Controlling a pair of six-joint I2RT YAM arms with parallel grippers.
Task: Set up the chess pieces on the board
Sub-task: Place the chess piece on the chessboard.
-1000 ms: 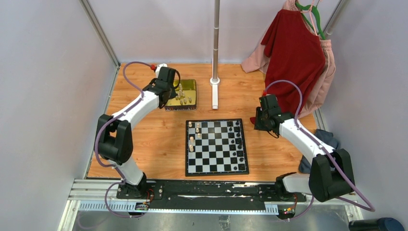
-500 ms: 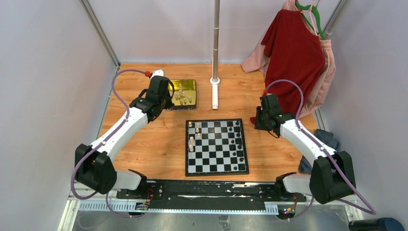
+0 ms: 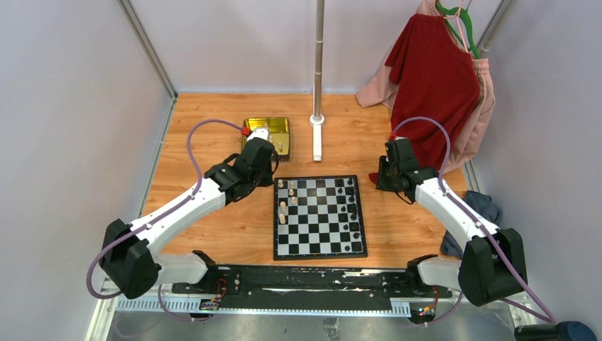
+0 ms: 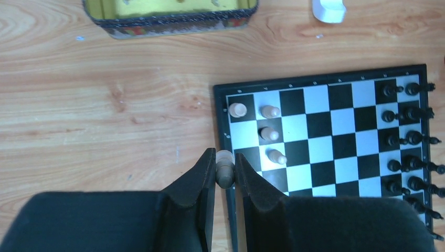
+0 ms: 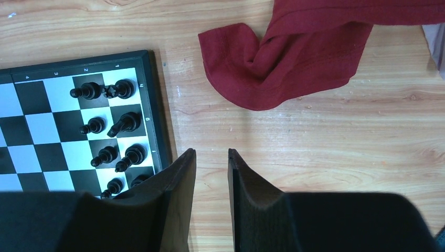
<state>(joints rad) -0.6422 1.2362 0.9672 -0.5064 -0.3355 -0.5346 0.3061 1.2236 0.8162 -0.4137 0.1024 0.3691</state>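
Observation:
The dark edge-column square (image 3: 282,199) (image 4: 249,156) between standing cream pieces is empty, so I should next move my left gripper back, to the right in the top view, and down onto it.
The black-and-white board (image 3: 319,217) lies at the table's middle. Several cream pieces (image 4: 270,112) stand in its left columns and several black pieces (image 5: 118,90) along its right columns. My left gripper (image 4: 224,160) is shut on a cream chess piece (image 4: 225,169), held over the board's left border; in the top view it (image 3: 264,163) hangs just off the board's far left corner. My right gripper (image 5: 211,156) is open and empty above bare wood beside the board's right edge, seen in the top view (image 3: 387,174) too.
A gold tin (image 3: 268,128) with more cream pieces stands behind the left gripper, its wall in the left wrist view (image 4: 168,21). A metal pole on a white foot (image 3: 317,121) stands behind the board. Red cloth (image 5: 283,58) hangs at the back right, its end on the wood.
My left arm has swung from over the gold tin toward the board's far left corner, carrying a cream piece. The right arm has stayed put.

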